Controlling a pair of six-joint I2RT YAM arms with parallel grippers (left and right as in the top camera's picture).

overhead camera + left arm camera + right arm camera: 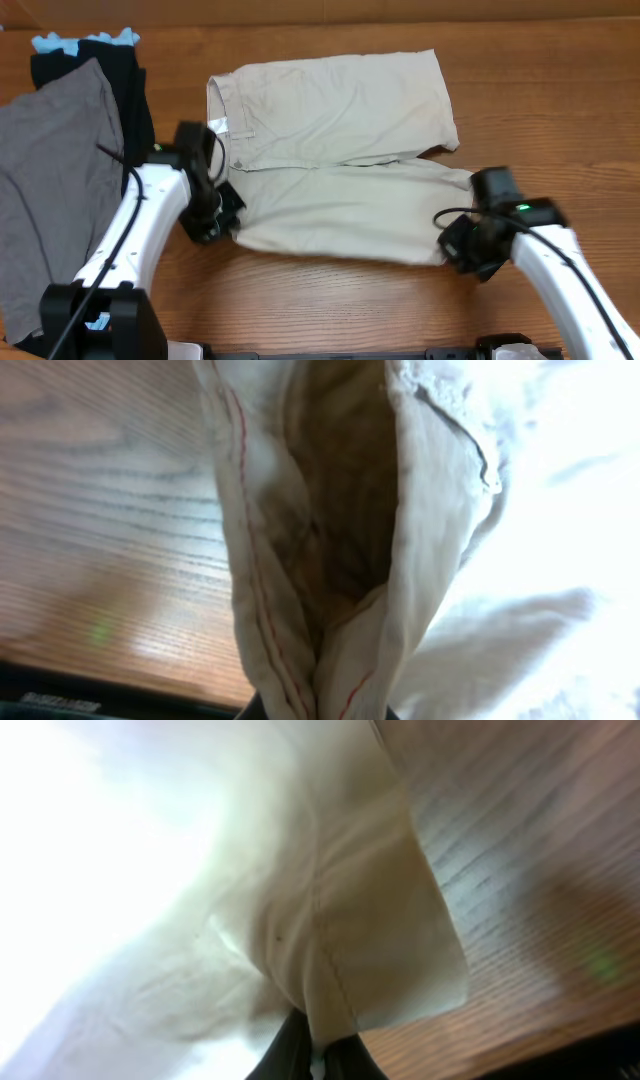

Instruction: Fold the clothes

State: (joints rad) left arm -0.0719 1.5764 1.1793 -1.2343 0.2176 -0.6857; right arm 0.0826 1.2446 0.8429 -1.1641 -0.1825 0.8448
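The left gripper should next rise and move outward to release there, because the far waistband corner [220, 88] lies outward of it and the near leg still lies unfolded.
The beige shorts [335, 150] lie across the middle of the wooden table, their near edge lifted by my grippers, waistband to the left and leg hems to the right. My left gripper [222, 215] is shut on the near waistband corner; the left wrist view shows the pinched waistband fabric with red stitching [320, 560]. My right gripper [458, 245] is shut on the near leg hem corner at the right. The right wrist view shows that hem fold [370, 950] pinched between the dark fingers [318, 1055].
A plain grey garment [50, 180] lies at the left, with a black garment [115, 75] and a light-blue one [60, 42] behind it. Bare wood shows in front of and to the right of the shorts.
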